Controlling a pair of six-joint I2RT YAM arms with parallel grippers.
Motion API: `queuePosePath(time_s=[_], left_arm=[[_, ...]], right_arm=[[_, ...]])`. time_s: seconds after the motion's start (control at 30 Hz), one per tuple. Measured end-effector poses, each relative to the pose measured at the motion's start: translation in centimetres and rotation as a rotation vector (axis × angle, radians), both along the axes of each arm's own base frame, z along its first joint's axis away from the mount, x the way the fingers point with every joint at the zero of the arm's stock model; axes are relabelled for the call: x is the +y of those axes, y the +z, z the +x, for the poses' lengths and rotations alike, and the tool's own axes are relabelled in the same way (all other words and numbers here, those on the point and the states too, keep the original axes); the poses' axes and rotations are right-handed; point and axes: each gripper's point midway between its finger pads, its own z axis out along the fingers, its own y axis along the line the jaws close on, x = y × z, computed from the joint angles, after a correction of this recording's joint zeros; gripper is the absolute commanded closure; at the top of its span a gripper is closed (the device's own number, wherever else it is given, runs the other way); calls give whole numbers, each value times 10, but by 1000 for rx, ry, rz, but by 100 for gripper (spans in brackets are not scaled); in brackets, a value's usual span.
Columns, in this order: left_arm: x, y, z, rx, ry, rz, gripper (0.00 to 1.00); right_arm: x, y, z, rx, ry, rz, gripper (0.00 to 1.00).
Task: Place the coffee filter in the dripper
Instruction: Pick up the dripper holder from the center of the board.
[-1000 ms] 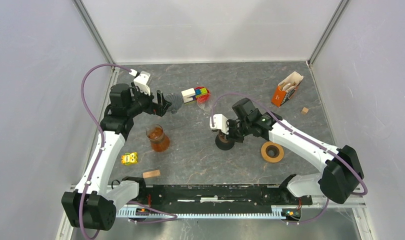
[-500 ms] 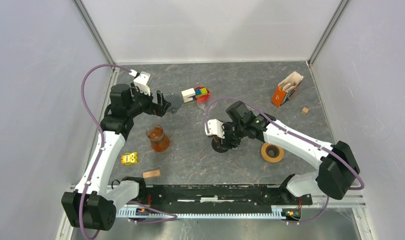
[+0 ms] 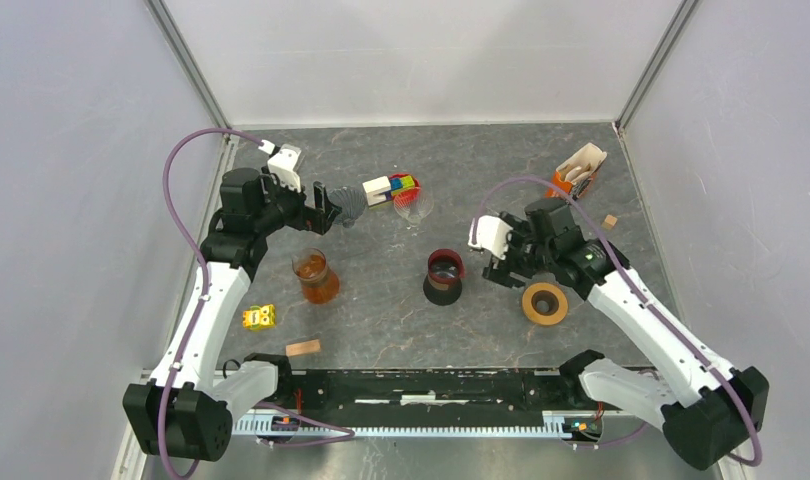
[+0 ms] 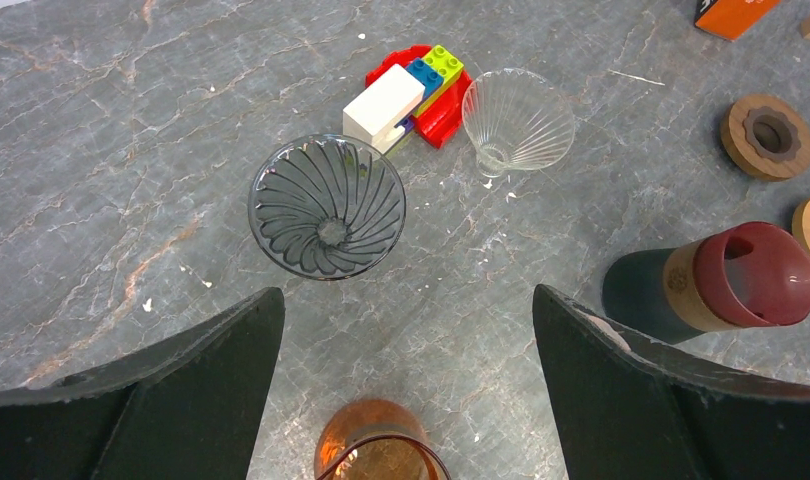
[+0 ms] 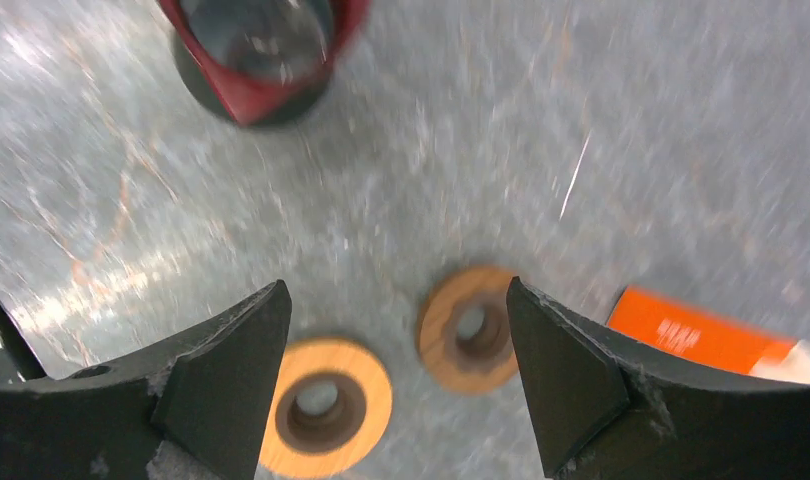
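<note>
My right gripper moves down and to the right in the top view onto the lighter wooden ring's far rim (image 3: pixel 548 288) (image 5: pixel 378 408) next, since the ring's open hole admits a finger.
Pale coffee filters (image 3: pixel 584 164) stick out of an orange box (image 3: pixel 561 186) at the back right. Its orange corner shows in the right wrist view (image 5: pixel 696 330). A grey ribbed glass dripper (image 4: pixel 326 205) stands upright just ahead of my left gripper (image 4: pixel 406 300), which is open and empty. From above, the dripper (image 3: pixel 352 205) sits right at that gripper's (image 3: pixel 331 210) tips. A clear dripper (image 4: pixel 518 120) stands upright beside the toy bricks. My right gripper (image 5: pixel 395 290) hangs open and empty over two wooden rings (image 5: pixel 321 400) (image 5: pixel 471 328).
A red-lidded dark cup (image 3: pixel 444 275) stands mid-table. An amber glass (image 3: pixel 316 277) sits near my left arm. Coloured toy bricks (image 3: pixel 391 187), a yellow toy (image 3: pixel 259 317), a wooden block (image 3: pixel 303 348) and a small cube (image 3: pixel 609 221) lie around.
My right gripper opened and let go of the red-lidded cup, then swung right to hang over the wooden rings. The left arm has not moved.
</note>
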Motion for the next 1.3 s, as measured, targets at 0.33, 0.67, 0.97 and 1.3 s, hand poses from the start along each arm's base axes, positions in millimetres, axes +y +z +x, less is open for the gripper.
queuePosePath(time_s=[0.33,0.67,0.97,1.3], left_arm=[[-2,6,3,-27,-5,-12,0],[-5,9,3,-33,-18,-27,0],[-7,13,3,-48,-27,-32,0],[-7,13,4,-51,-27,-33,0]], right_arm=[[-115,-94,-9,260,-331,-195,19],[-159,-126,-17,399,-414,-237,21],[-161,-150,-26,513,-406,-187,28],[-151,-154,-26,565,-394,-130,75]])
